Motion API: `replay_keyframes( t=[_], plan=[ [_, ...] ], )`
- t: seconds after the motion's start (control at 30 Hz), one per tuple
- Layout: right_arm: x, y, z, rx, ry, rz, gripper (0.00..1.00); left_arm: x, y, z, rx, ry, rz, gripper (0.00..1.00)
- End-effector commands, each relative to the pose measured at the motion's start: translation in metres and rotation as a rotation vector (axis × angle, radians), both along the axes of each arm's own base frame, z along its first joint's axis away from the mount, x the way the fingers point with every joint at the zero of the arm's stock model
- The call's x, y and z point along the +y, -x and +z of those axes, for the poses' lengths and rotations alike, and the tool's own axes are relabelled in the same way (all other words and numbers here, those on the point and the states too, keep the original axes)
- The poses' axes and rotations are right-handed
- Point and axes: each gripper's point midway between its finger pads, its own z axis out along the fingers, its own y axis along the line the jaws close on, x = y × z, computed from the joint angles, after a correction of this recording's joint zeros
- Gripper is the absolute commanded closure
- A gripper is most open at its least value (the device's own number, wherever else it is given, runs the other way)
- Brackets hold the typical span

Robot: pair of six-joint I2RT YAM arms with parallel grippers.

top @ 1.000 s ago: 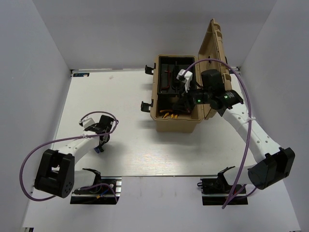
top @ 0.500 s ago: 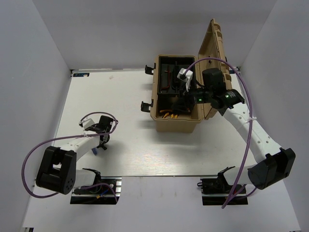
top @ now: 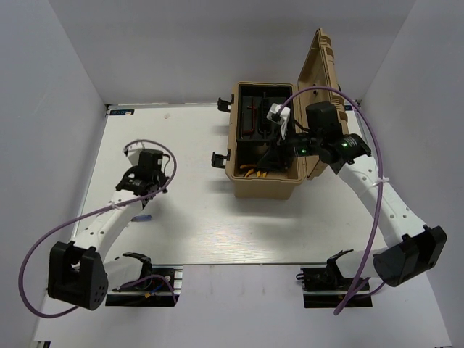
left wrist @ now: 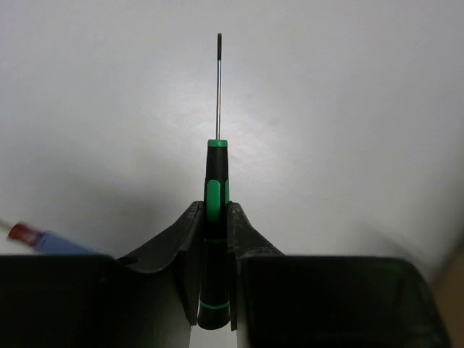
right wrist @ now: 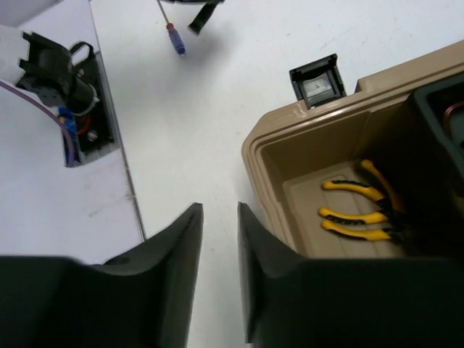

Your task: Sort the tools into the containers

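Note:
My left gripper will next swing over the black inner tray with tools in it and let go of the green-and-black screwdriver, as that tray is outward and to the gripper's right in the top view.
My left gripper [top: 138, 185] is shut on a green-and-black screwdriver [left wrist: 216, 210] and holds it above the table [top: 188, 217], its thin shaft pointing away from the wrist. A blue-handled screwdriver [top: 145, 217] lies on the table below it; it also shows in the left wrist view [left wrist: 45, 240] and the right wrist view [right wrist: 175, 39]. The tan toolbox [top: 264, 185] stands open, lid [top: 319, 72] upright. Yellow-handled pliers [right wrist: 355, 214] lie in its bottom. My right gripper [right wrist: 220, 239] hangs over the box's front corner, jaws a little apart and empty.
A black inner tray [top: 254, 116] with dark tools sits in the far part of the toolbox. Black latches [right wrist: 315, 80] stick out from the box's left side. White walls close in the table on the left, back and right. The left arm's base plate [right wrist: 87, 109] is at the near edge.
My left gripper has risen and moved away from the near edge with the green screwdriver, leaving the blue one on the table. The right arm has barely moved.

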Motion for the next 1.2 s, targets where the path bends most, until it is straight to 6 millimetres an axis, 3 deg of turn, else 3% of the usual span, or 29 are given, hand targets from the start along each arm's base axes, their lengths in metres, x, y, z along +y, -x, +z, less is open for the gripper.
replay_keyframes(
  t=[0.0, 0.03, 0.07, 0.13, 0.2, 0.23, 0.27, 0.3, 0.33, 0.37, 0.4, 0.43, 0.47, 0.5, 0.53, 0.57, 0.6, 0.8, 0.87, 0.9, 0.93, 1.17],
  plan=[
    [-0.001, 0.009, 0.030, -0.072, -0.049, 0.028, 0.72, -0.044, -0.039, 0.069, -0.193, 0.049, -0.297, 1.00],
    [-0.001, 0.011, 0.032, -0.075, -0.052, 0.030, 1.00, -0.057, -0.047, 0.087, -0.240, 0.070, -0.370, 1.00],
    [-0.001, 0.012, 0.034, -0.080, -0.055, 0.033, 1.00, -0.085, -0.052, 0.106, -0.311, 0.132, -0.506, 1.00],
    [-0.002, 0.015, 0.036, -0.096, -0.047, 0.042, 1.00, -0.114, -0.058, 0.138, -0.416, 0.180, -0.673, 1.00],
    [-0.005, 0.013, 0.046, -0.121, -0.046, 0.025, 1.00, -0.157, -0.061, 0.170, -0.524, 0.280, -0.877, 1.00],
    [-0.006, 0.010, 0.053, -0.150, -0.038, 0.013, 0.86, -0.182, -0.067, 0.183, -0.539, 0.317, -0.982, 1.00],
    [-0.008, 0.007, 0.052, -0.154, -0.028, -0.003, 0.68, -0.187, -0.067, 0.206, -0.581, 0.314, -1.017, 1.00],
    [-0.011, -0.002, 0.055, -0.180, -0.007, -0.052, 0.54, -0.204, -0.079, 0.193, -0.536, 0.334, -1.061, 1.00],
    [-0.015, -0.011, 0.055, -0.195, 0.015, -0.108, 0.49, -0.215, -0.089, 0.221, -0.588, 0.337, -1.097, 1.00],
    [-0.018, -0.016, 0.063, -0.220, 0.018, -0.135, 0.51, -0.224, -0.094, 0.224, -0.588, 0.348, -1.124, 1.00],
    [-0.021, -0.023, 0.067, -0.241, 0.034, -0.174, 0.60, -0.233, -0.102, 0.246, -0.631, 0.347, -1.148, 1.00],
    [-0.027, -0.029, 0.071, -0.256, 0.046, -0.215, 0.75, -0.248, -0.114, 0.234, -0.611, 0.357, -1.163, 1.00],
    [-0.028, -0.031, 0.074, -0.262, 0.047, -0.235, 1.00, -0.254, -0.120, 0.236, -0.621, 0.366, -1.189, 1.00],
    [-0.034, -0.038, 0.073, -0.271, 0.066, -0.285, 1.00, -0.266, -0.125, 0.260, -0.683, 0.372, -1.220, 1.00],
    [-0.036, -0.038, 0.076, -0.278, 0.062, -0.298, 1.00, -0.283, -0.135, 0.243, -0.645, 0.406, -1.245, 1.00],
    [-0.037, -0.039, 0.076, -0.275, 0.065, -0.310, 1.00, -0.289, -0.144, 0.241, -0.643, 0.413, -1.258, 1.00],
    [-0.039, -0.043, 0.075, -0.278, 0.071, -0.330, 1.00, -0.303, -0.146, 0.261, -0.690, 0.430, -1.288, 1.00],
    [-0.046, -0.039, 0.078, -0.277, 0.063, -0.365, 1.00, -0.372, -0.164, 0.251, -0.708, 0.621, -1.337, 1.00],
    [-0.046, -0.038, 0.076, -0.277, 0.065, -0.365, 1.00, -0.387, -0.166, 0.260, -0.730, 0.666, -1.345, 1.00],
    [-0.046, -0.037, 0.074, -0.273, 0.069, -0.362, 1.00, -0.397, -0.172, 0.244, -0.700, 0.682, -1.345, 1.00],
    [-0.048, -0.037, 0.074, -0.272, 0.068, -0.366, 1.00, -0.407, -0.170, 0.251, -0.712, 0.683, -1.348, 1.00],
    [-0.048, -0.030, 0.073, -0.260, 0.062, -0.361, 1.00, -0.417, -0.202, 0.213, -0.621, 0.605, -1.117, 1.00]
  ],
)
